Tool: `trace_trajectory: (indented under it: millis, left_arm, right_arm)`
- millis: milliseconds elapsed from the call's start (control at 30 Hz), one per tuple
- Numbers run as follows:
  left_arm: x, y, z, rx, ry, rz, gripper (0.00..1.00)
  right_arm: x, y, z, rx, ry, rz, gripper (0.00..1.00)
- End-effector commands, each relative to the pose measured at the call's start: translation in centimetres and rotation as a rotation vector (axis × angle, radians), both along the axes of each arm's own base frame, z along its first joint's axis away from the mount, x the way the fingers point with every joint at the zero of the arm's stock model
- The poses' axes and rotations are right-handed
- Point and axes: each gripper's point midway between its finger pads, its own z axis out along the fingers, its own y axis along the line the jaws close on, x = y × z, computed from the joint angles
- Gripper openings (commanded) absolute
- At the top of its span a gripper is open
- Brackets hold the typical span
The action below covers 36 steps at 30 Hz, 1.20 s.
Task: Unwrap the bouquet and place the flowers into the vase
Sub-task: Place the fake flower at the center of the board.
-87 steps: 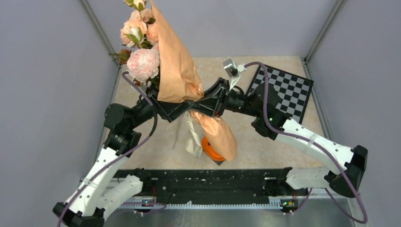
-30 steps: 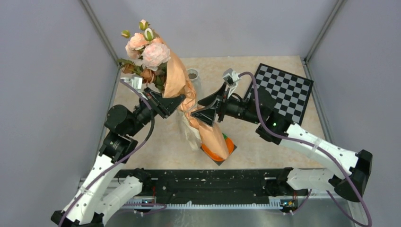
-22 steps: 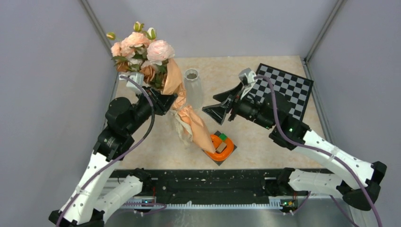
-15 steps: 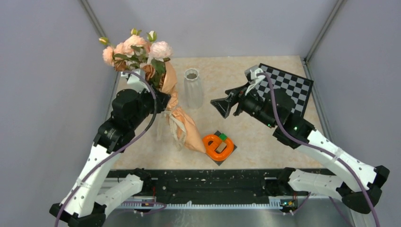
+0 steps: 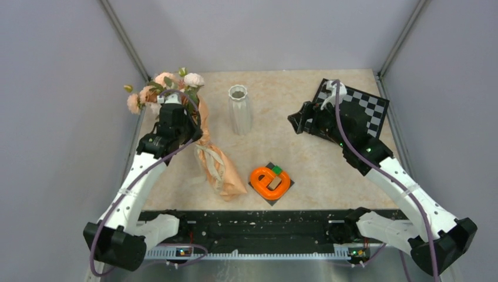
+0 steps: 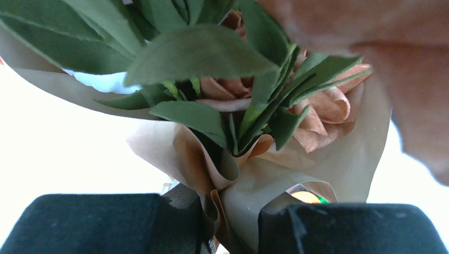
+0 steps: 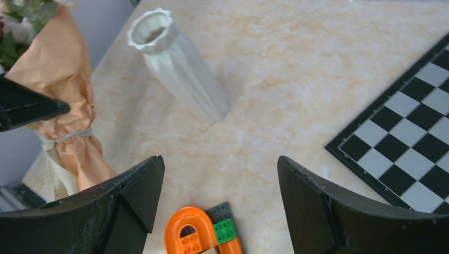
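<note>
The left gripper comes down toward the vase next and releases the wrap. It holds the flower end raised, and clear tabletop beside the vase [image 5: 239, 108] lies below it.
The bouquet [image 5: 216, 170] leans at the table's left, its peach paper tail low near the front edge and a cream ribbon [image 7: 64, 138] tied round it. The flowers [image 5: 160, 89] stick out at its upper end: pink and peach roses, green leaves [image 6: 196, 53] and a rust rose [image 6: 324, 111]. My left gripper [image 5: 191, 128] is shut on the paper wrap [image 6: 275, 185] just below the leaves. The white ribbed vase [image 5: 239, 108] stands upright at the middle back, apart from both grippers. My right gripper [image 5: 295, 121] hangs open and empty to the right of the vase [image 7: 180, 69].
An orange plastic ring on grey and green bricks [image 5: 271, 181] lies front centre, right of the bouquet's tail. A black-and-white checkerboard [image 5: 359, 109] lies at the back right under the right arm. Grey walls close in the left, right and back.
My right gripper has let go of the bouquet and pulled back right toward the checkerboard, jaws wide. The left arm has swung the bouquet left and down, uncovering the vase.
</note>
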Motion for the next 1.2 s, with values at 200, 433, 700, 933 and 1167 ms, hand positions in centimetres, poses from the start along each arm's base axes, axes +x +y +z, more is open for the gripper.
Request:
trace_trajectory:
  millis: [200, 433, 700, 933, 1167]
  left_arm:
    - [5.4, 0.2, -5.2, 0.013, 0.039, 0.02, 0.07]
    - [8.2, 0.0, -10.4, 0.046, 0.181, 0.058, 0.05]
    - [10.7, -1.4, -13.1, 0.021, 0.252, 0.034, 0.1]
    - [11.1, -0.3, -13.2, 0.054, 0.253, 0.044, 0.46]
    - [11.2, -0.8, -10.2, 0.027, 0.177, -0.01, 0.82]
  right_arm:
    - [3.3, -2.1, -2.2, -0.019, 0.014, -0.104, 0.78]
    - [4.9, -2.7, -3.2, 0.0, 0.028, -0.136, 0.77]
    - [5.5, -3.6, -4.7, 0.027, 0.052, -0.198, 0.74]
    - [5.6, -4.3, -4.7, 0.005, 0.054, -0.226, 0.74]
    - [5.1, -5.0, -4.3, -0.013, 0.035, -0.245, 0.74]
